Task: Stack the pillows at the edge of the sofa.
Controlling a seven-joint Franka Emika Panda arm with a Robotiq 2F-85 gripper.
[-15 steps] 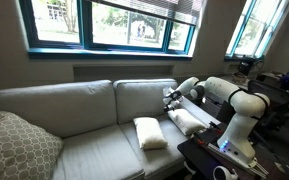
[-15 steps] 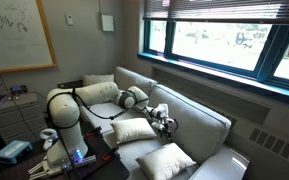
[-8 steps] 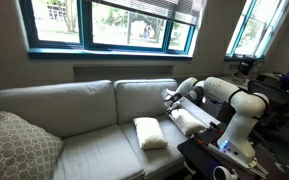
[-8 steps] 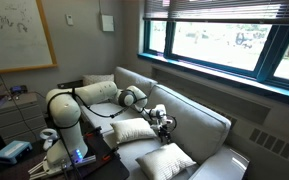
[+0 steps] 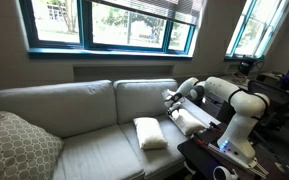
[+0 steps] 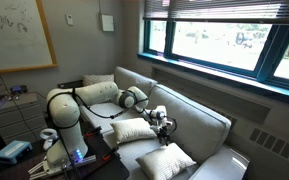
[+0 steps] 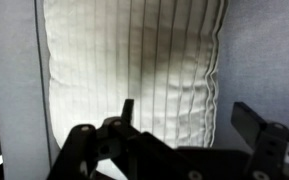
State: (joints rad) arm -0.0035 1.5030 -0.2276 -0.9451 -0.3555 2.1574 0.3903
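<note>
My open gripper should next move back toward my base to the ribbed pillow's edge [image 7: 212, 112] facing the other pillow and close there, because it is still too far out toward the sofa's backrest to grip the middle of that edge.
Two white pillows lie on the light grey sofa [image 5: 84, 105]. One pillow [image 5: 187, 122] [image 6: 134, 130] rests by the padded arm nearest the robot; the other pillow [image 5: 149, 133] [image 6: 166, 158] sits further along the same seat. My gripper [image 5: 169, 100] [image 6: 164, 124] hovers open just above the pillow by the arm. In the wrist view this ribbed pillow [image 7: 134, 65] fills the picture below the gripper [image 7: 189, 115]. Its right edge runs between the two spread fingers, and nothing is held.
A large grey-beige patterned cushion [image 5: 19, 145] leans at the far end of the sofa. Windows run above the sofa back. A dark table [image 5: 219, 160] with the robot base stands in front of the sofa's near end.
</note>
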